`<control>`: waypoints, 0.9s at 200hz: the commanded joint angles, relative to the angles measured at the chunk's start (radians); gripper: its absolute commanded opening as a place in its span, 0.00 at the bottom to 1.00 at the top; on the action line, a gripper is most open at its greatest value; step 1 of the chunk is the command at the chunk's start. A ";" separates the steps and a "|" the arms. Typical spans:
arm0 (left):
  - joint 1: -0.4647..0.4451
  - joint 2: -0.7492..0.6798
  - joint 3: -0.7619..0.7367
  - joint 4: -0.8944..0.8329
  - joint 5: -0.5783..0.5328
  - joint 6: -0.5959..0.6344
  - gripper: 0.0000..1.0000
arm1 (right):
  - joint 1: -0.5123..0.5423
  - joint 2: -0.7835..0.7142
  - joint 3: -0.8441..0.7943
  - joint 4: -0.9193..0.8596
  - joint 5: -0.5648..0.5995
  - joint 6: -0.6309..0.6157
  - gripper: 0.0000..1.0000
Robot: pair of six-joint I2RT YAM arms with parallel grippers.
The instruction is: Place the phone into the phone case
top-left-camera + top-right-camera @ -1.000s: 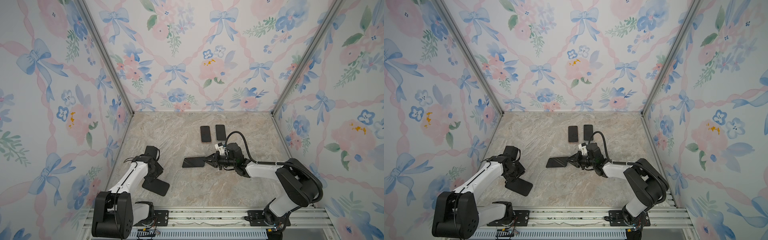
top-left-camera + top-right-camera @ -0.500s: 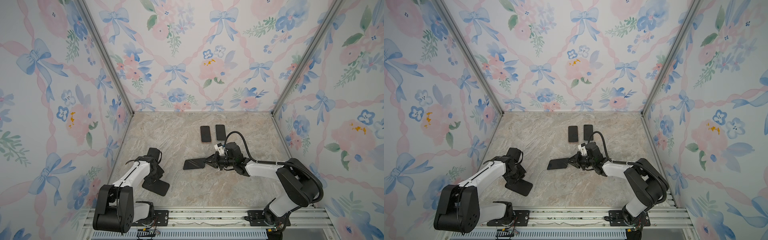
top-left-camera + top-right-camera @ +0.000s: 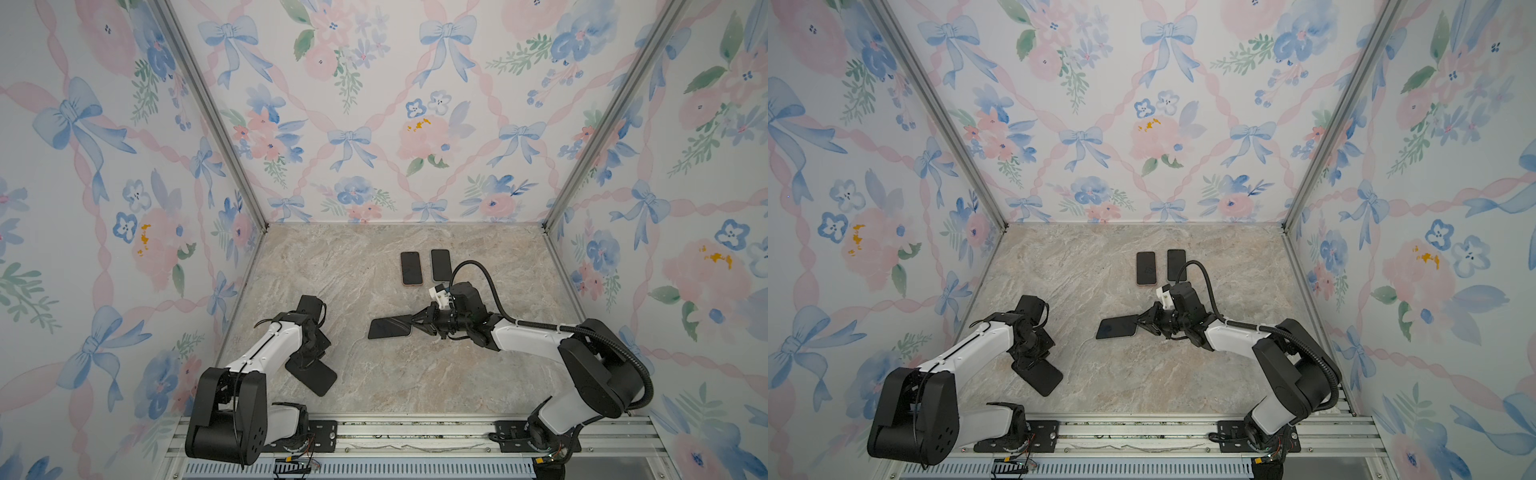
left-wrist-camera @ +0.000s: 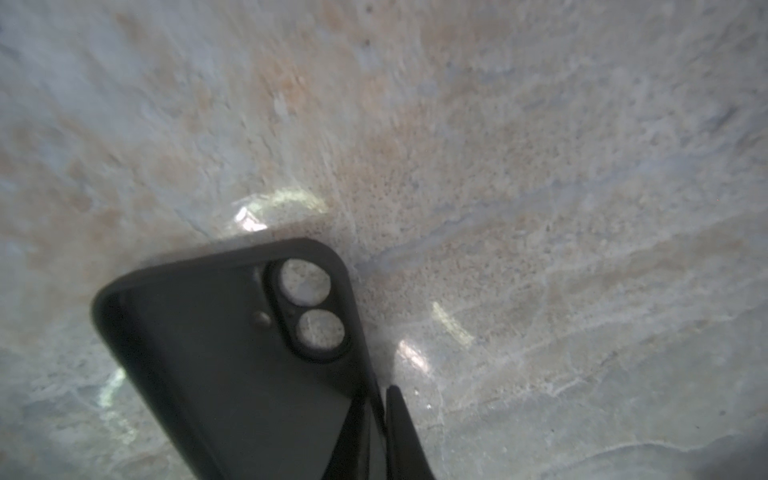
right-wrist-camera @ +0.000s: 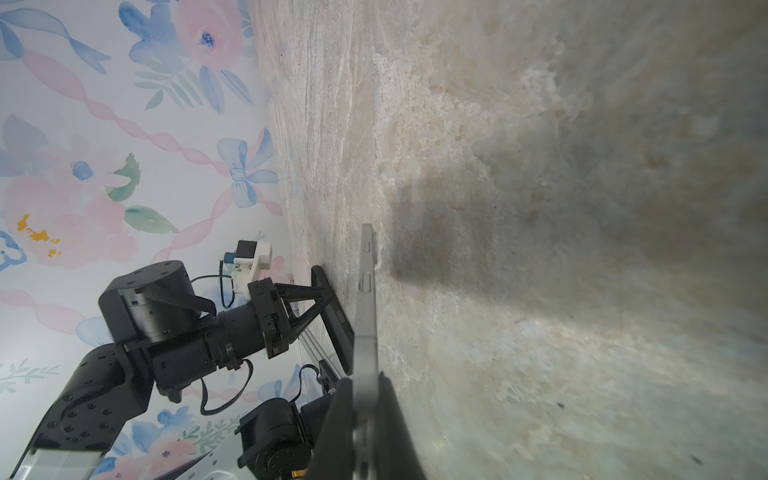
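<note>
My left gripper should next move the phone case outward to the marble by the phone's loose end [image 3: 359, 333] and release it, because that spot is closer to the phone than where the case is now.
The black phone case [image 3: 316, 376] [image 3: 1040, 376] sits low at the front left of the table. Its inside and two camera holes show in the left wrist view [image 4: 232, 353]. My left gripper [image 3: 305, 359] [image 4: 378, 395] is shut on the case's long edge, one finger inside the wall and one outside. The phone [image 3: 388, 328] [image 3: 1116, 327] is dark and held flat just above the table's middle. My right gripper [image 3: 413, 324] [image 5: 365, 380] is shut on its end. In the right wrist view the phone [image 5: 368, 291] shows edge-on, with the phone case [image 5: 332, 316] beyond it.
Two more dark phones [image 3: 411, 268] [image 3: 441, 265] lie side by side at the back, just behind the right wrist. Floral walls close in the marble table [image 3: 374, 395] on three sides. A metal rail [image 3: 415, 432] runs along the front edge.
My left gripper's jaws have closed onto the edge of the phone case. The right gripper has kept the phone almost still.
</note>
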 commanded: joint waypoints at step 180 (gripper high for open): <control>-0.307 0.322 0.350 0.108 0.142 -0.167 0.05 | -0.141 -0.489 -0.090 -0.378 0.057 -0.204 0.00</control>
